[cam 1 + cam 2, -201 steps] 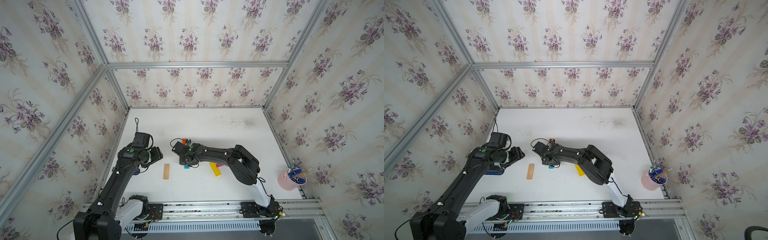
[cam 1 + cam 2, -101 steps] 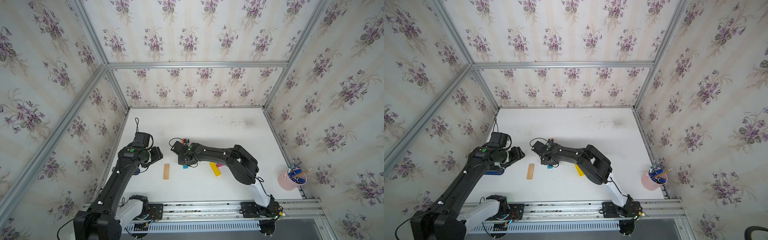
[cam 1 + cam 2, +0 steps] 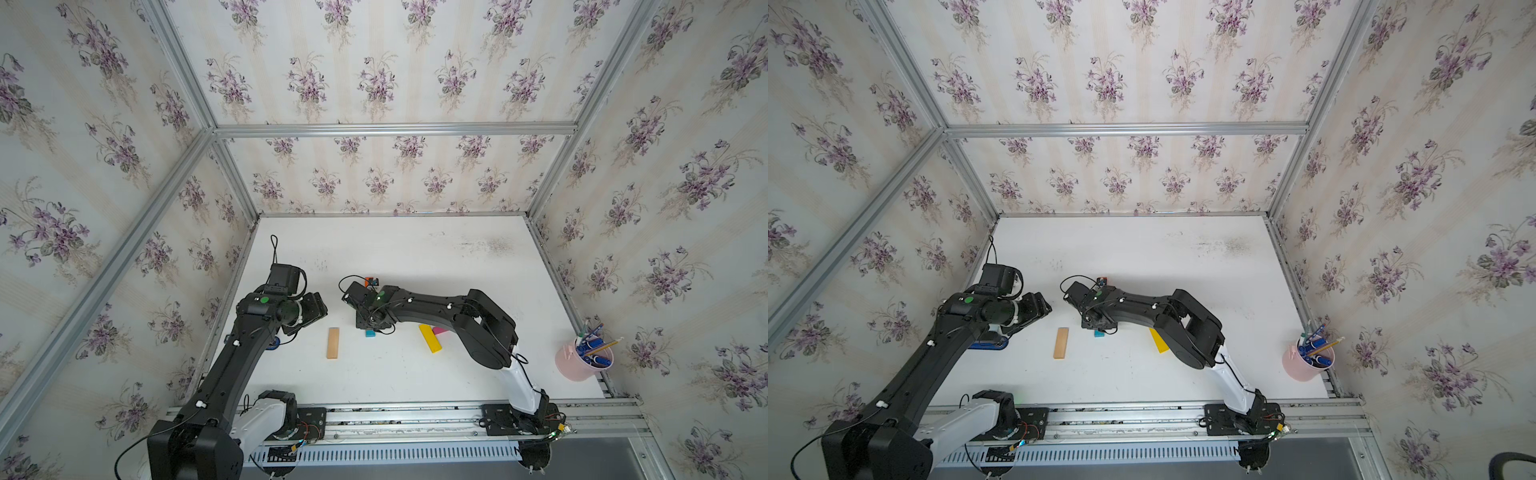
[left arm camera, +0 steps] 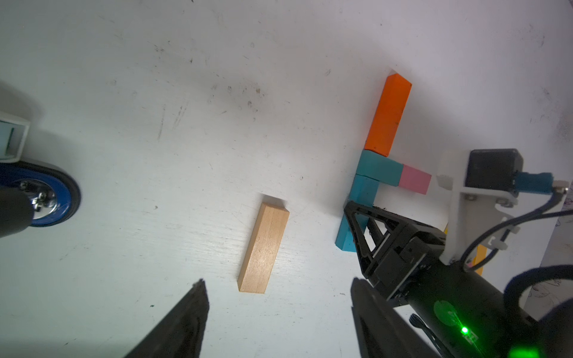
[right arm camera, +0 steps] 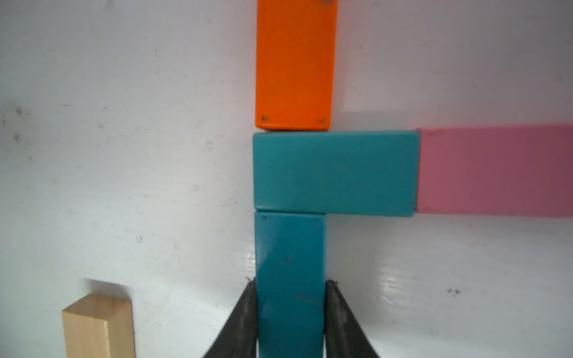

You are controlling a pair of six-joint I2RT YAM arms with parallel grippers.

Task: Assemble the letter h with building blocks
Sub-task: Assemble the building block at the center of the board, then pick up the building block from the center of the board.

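Note:
My open left gripper will next come down across the middle of the plain wood block (image 3: 333, 342) (image 4: 263, 248) below it toward the teal blocks, because both long sides of the block are clear.
In the right wrist view an orange block (image 5: 294, 62), a crosswise teal block (image 5: 335, 172) and a pink block (image 5: 496, 169) lie flat and touching. A second teal block (image 5: 290, 266) butts the crosswise one from below, in line with the orange one. My right gripper (image 5: 290, 282) is shut on this teal block, fingers pressed to both long sides. A plain wood block (image 4: 265, 246) lies alone, ahead of my left gripper (image 4: 277, 283), which hangs open and empty above the table. In both top views the right arm hides most of the joined blocks; the teal end (image 3: 370, 333) shows.
A yellow block (image 3: 429, 338) and a magenta one (image 3: 439, 331) lie partly under the right arm. A pink cup of pens (image 3: 582, 361) stands at the table's right edge. A blue round object (image 4: 46, 198) sits by the left wall under the left arm.
The left gripper's jaws have stayed open. The right gripper has shifted slightly to the left over the teal block.

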